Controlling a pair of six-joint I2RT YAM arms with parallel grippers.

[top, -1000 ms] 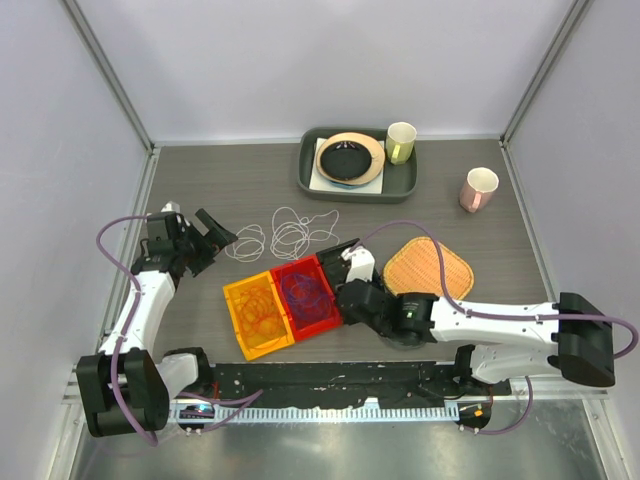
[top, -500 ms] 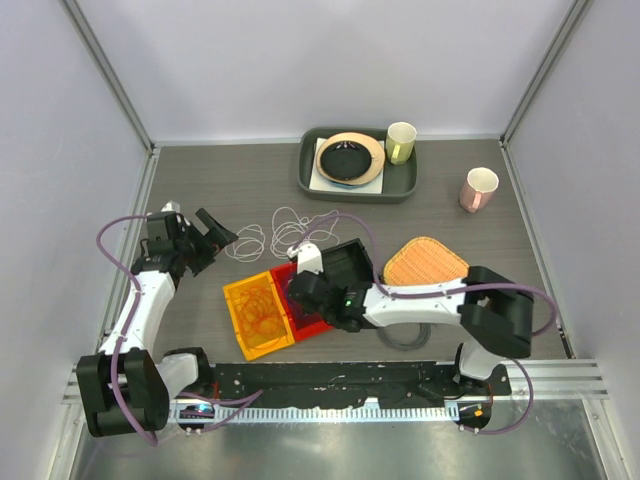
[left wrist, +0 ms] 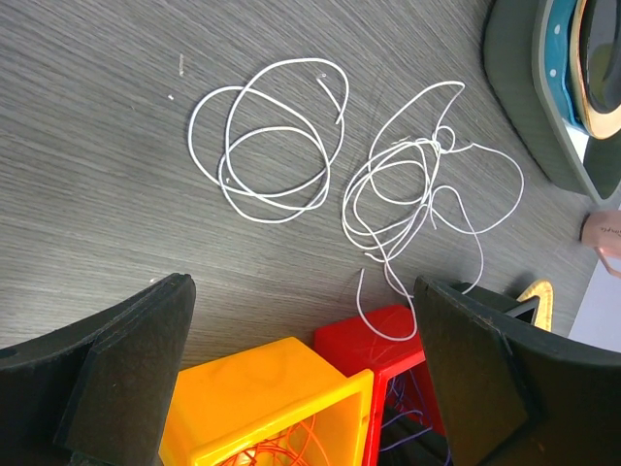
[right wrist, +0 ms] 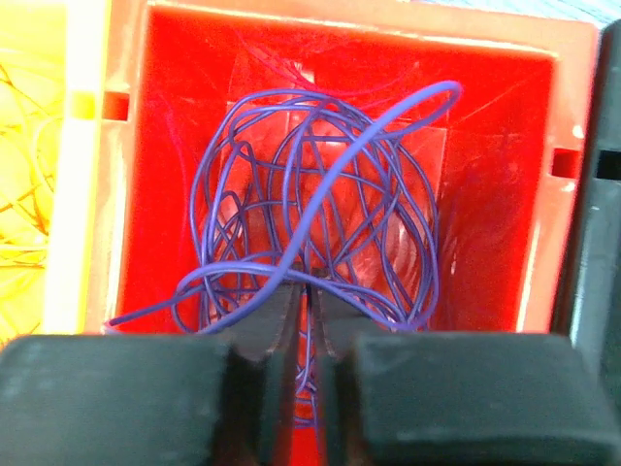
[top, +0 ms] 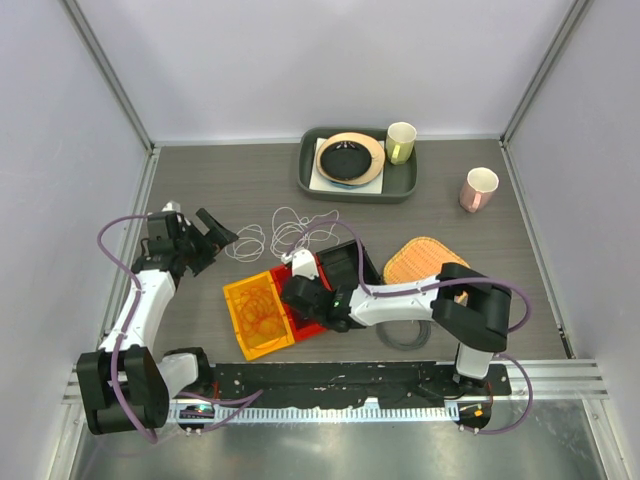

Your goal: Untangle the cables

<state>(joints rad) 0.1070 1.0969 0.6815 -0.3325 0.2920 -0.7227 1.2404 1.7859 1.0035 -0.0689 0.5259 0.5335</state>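
Note:
My left gripper should next move down and to the right in the top view onto the tray-side coil's far loop (top: 277,213) (left wrist: 412,101), because the loop is below my gripper and farther outward.
Two loose coils of white cable (top: 290,235) lie on the table; in the left wrist view they show as a left coil (left wrist: 273,133) and a right coil (left wrist: 398,163). A purple-blue cable (right wrist: 340,165) is coiled inside the red bin (top: 318,318). An orange-red cable (top: 258,312) lies in the orange bin (top: 236,296). My right gripper (right wrist: 309,291) reaches down into the red bin (right wrist: 485,194) and is shut on a strand of the purple-blue cable. My left gripper (left wrist: 303,286) is open and empty, left of the white coils and above the table.
A dark tray (top: 310,175) with a plate and bowl, plus a yellow-green cup (top: 401,142), stands at the back. A pink cup (top: 478,189) is at the right. A woven orange mat (top: 425,262) and a greyish ring (top: 405,335) lie right of the bins.
My right arm has swung left from beside the mat to over the red bin, and its gripper has gone down into it. The mat and the ring are now uncovered. The left arm is still.

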